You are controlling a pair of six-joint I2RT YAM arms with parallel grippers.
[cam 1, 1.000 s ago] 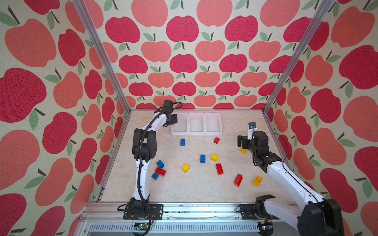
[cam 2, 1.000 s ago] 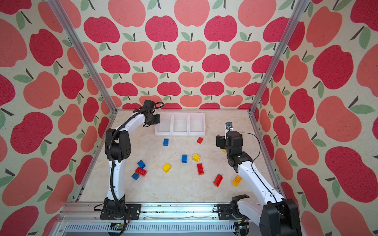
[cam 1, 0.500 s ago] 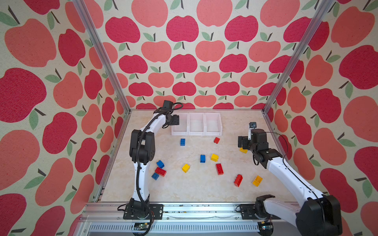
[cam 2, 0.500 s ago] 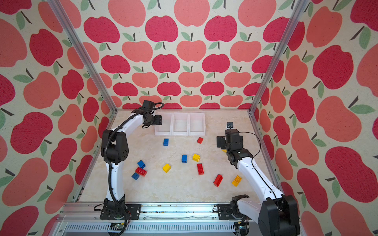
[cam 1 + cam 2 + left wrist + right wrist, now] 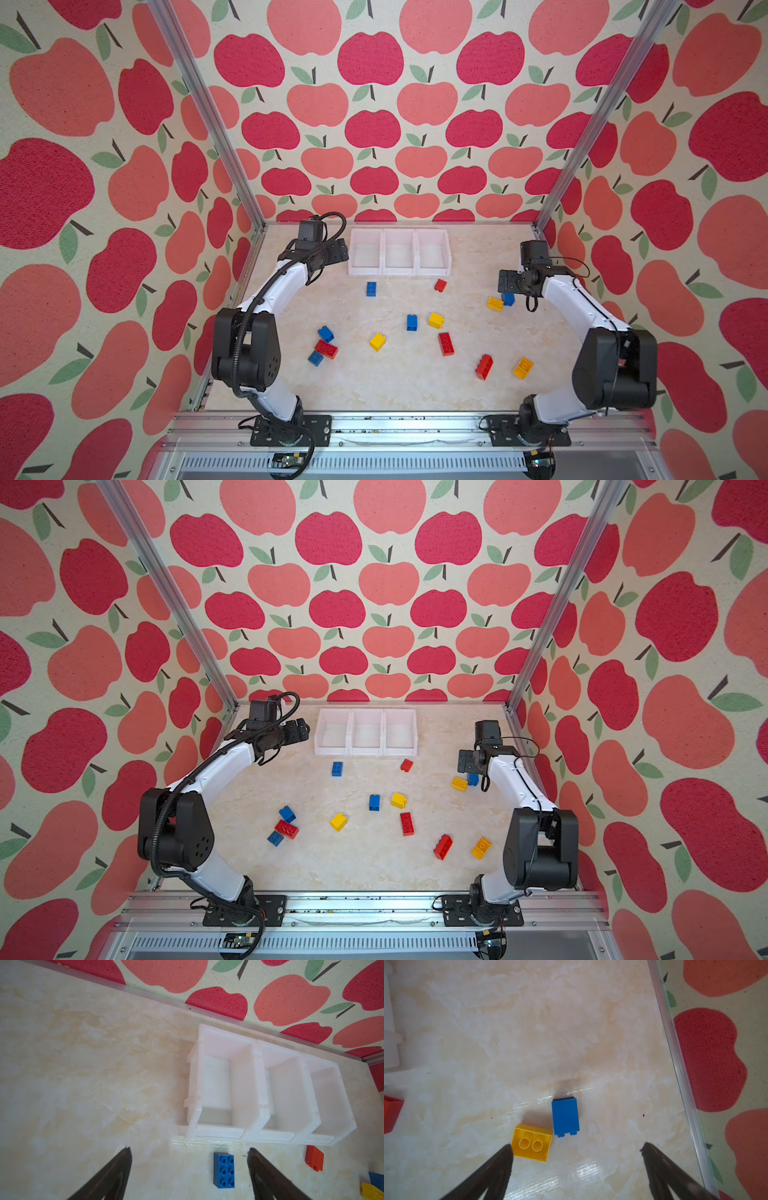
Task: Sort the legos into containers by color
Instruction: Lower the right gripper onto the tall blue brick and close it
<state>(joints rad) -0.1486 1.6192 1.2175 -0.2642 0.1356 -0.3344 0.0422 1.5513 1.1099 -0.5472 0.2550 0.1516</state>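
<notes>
I need to lower my right gripper with its fingers narrowed so they go around only the blue sides, because the blue brick (image 5: pixel 508 300) (image 5: pixel 565 1116) is below the gripper and the yellow one is close beside it.
The containers (image 5: pixel 399 272) are three joined white bins at the back of the table, and nothing shows inside them in both top views. Red, blue and yellow legos lie scattered on the table. My left gripper (image 5: pixel 332 253) hovers just left of the bins, open and empty (image 5: pixel 189 1149). A blue oblong brick (image 5: pixel 224 1169) lies on the table beyond its fingers, and a red brick (image 5: pixel 314 1158) lies near the bins' front rim (image 5: pixel 220 1132). My right gripper (image 5: pixel 505 282) is open (image 5: pixel 576 1145) above a yellow brick (image 5: pixel 532 1142) and a blue brick (image 5: pixel 565 1115) lying side by side.
Other bricks sit mid-table: blue (image 5: pixel 412 322), yellow (image 5: pixel 436 320), yellow (image 5: pixel 377 341), red (image 5: pixel 446 344), red (image 5: pixel 484 367), yellow (image 5: pixel 523 368). A blue-red-blue cluster (image 5: pixel 326 349) lies at the left. The wall rail (image 5: pixel 683 1076) runs close beside my right gripper.
My left gripper's jaws have opened from shut, staying beside the left bin. The right arm has shifted slightly over the yellow and blue bricks, jaws still open.
</notes>
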